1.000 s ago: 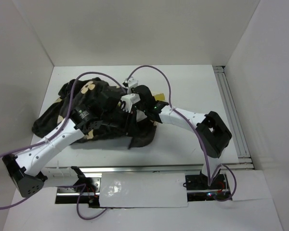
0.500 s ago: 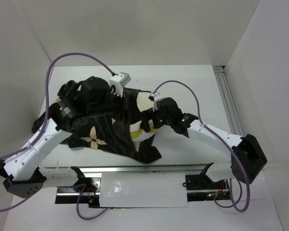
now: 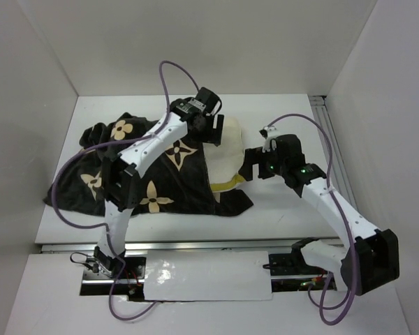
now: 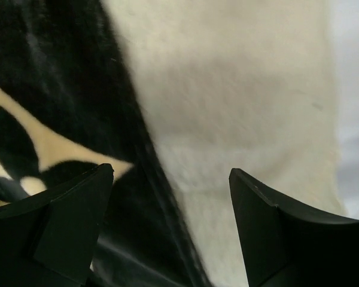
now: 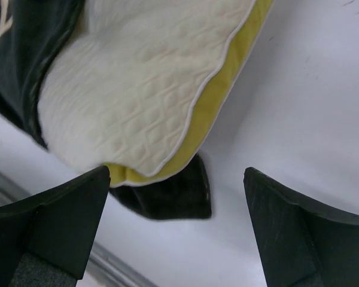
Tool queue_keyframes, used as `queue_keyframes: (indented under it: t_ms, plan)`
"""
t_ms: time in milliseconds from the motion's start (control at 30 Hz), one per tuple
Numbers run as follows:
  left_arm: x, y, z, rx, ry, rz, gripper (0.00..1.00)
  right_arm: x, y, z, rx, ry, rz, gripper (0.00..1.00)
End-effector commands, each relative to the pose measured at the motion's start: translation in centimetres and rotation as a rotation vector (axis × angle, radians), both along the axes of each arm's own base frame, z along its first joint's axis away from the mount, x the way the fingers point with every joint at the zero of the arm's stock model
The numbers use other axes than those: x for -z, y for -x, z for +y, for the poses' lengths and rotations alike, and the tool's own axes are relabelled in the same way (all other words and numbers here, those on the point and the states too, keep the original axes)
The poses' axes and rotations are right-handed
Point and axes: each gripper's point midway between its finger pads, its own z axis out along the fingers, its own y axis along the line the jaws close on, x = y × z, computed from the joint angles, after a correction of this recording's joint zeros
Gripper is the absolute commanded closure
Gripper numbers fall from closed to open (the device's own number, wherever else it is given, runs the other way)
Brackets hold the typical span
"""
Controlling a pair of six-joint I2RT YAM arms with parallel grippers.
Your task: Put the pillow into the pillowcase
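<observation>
I will move my left gripper outward and down to close on the far part of the pillowcase hem [image 3: 202,142] [image 4: 131,101], because the cream pillow still sticks out past that hem.
The dark pillowcase [image 3: 181,183] with tan flowers lies spread across the left and middle of the table. The cream pillow [image 3: 228,149] is partly inside it, and its right end with the yellow edge sticks out of the mouth. My left gripper [image 3: 214,132] hovers open above the far part of the mouth, and its wrist view shows the pillowcase [image 4: 54,78] hem crossing the pillow [image 4: 239,89] below the open left gripper [image 4: 170,173]. My right gripper [image 3: 254,162] stands open just right of the pillow. Below the right gripper [image 5: 177,173] lie the pillow [image 5: 137,89] corner and a pillowcase [image 5: 173,200] flap.
White walls enclose the table on three sides. An aluminium rail [image 3: 332,157] runs along the right side and another rail [image 3: 195,245] along the front edge. Purple cables loop above both arms. Bare white table [image 3: 286,125] lies right of the pillow.
Both grippers have opened and let go of the fabric. The left arm swung up to the far side of the pillowcase mouth, the right arm drew back rightwards, and the pillowcase now lies flatter.
</observation>
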Motion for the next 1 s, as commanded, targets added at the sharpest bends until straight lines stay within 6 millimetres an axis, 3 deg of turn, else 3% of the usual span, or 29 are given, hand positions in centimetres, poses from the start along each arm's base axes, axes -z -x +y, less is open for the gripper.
queue_keyframes:
  t_ms: [0, 100, 200, 233, 333, 367, 400, 533, 567, 600, 667, 700, 767, 800, 833, 867, 900, 967]
  plan:
    - [-0.6, -1.9, 2.8, -0.06, -0.052, -0.019, 0.09, -1.7, 2.5, -0.1, -0.177, 0.036, -0.009, 0.0]
    - [1.0, -3.2, 3.8, -0.123, -0.056, -0.003, 0.1, -3.4, 2.7, -0.4, -0.173, 0.024, -0.048, 0.0]
    - [1.1, -5.1, 5.3, -0.218, -0.081, -0.042, 0.13, -5.8, 0.7, -0.9, -0.066, -0.053, -0.107, 0.0]
    - [1.4, -5.8, 5.0, -0.219, -0.073, -0.053, 0.15, -6.7, -0.1, -1.0, -0.042, -0.08, -0.137, 0.0]
    - [1.8, -7.8, 5.6, -0.264, -0.092, -0.114, 0.18, -7.2, -3.1, -1.1, -0.009, -0.117, -0.142, 0.0]
    - [2.7, -8.2, 5.7, -0.256, -0.118, -0.11, 0.18, -6.3, -3.9, -1.2, -0.003, -0.112, -0.095, 0.0]
    - [3.1, -8.5, 5.6, -0.237, -0.129, -0.118, 0.18, -7.3, -4.8, -1.4, 0.007, -0.115, -0.115, 0.0]
    - [4.4, -9.7, 4.3, -0.188, -0.099, -0.127, 0.17, -7.2, -8.6, -2.0, 0.104, -0.144, -0.143, 0.0]
    - [4.9, -10.2, 4.0, -0.189, -0.093, -0.136, 0.17, -5.7, -9.7, -2.3, 0.139, -0.129, -0.119, 0.0]
    - [5.3, -10.5, 3.8, -0.189, -0.092, -0.137, 0.17, -6.4, -11.0, -2.4, 0.161, -0.138, -0.142, 0.0]
    - [5.5, -11.1, 3.9, -0.201, -0.103, -0.149, 0.18, -5.9, -12.6, -2.4, 0.182, -0.137, -0.144, 0.0]
    - [5.2, -11.5, 3.8, -0.208, -0.103, -0.165, 0.27, -4.5, -13.7, -2.2, 0.183, -0.132, -0.124, 0.0]
    - [5.6, -11.6, 4.0, -0.224, -0.111, -0.162, 0.4, -4.2, -15.0, -0.7, 0.155, -0.137, -0.135, 0.0]
    - [5.8, -11.8, 3.9, -0.224, -0.111, -0.162, 0.47, -2.5, -16.3, -0.4, 0.156, -0.132, -0.116, 0.0]
    - [5.6, -12.0, 4.1, -0.243, -0.111, -0.176, 0.63, -2.5, -17.2, 0.1, 0.151, -0.12, -0.125, 0.0]
    - [5.6, -12.1, 4.0, -0.252, -0.105, -0.175, 0.71, -2.1, -17.9, 0.7, 0.15, -0.111, -0.121, 0.0]
    - [6.2, -12.1, 4.2, -0.259, -0.121, -0.172, 0.79, 0.3, -18.6, 0.9, 0.152, -0.095, -0.07, 0.0]
    - [5.8, -12.4, 4.5, -0.271, -0.129, -0.188, 1.0, 0.2, -20.2, 1.7, 0.149, -0.094, -0.081, 0.0]
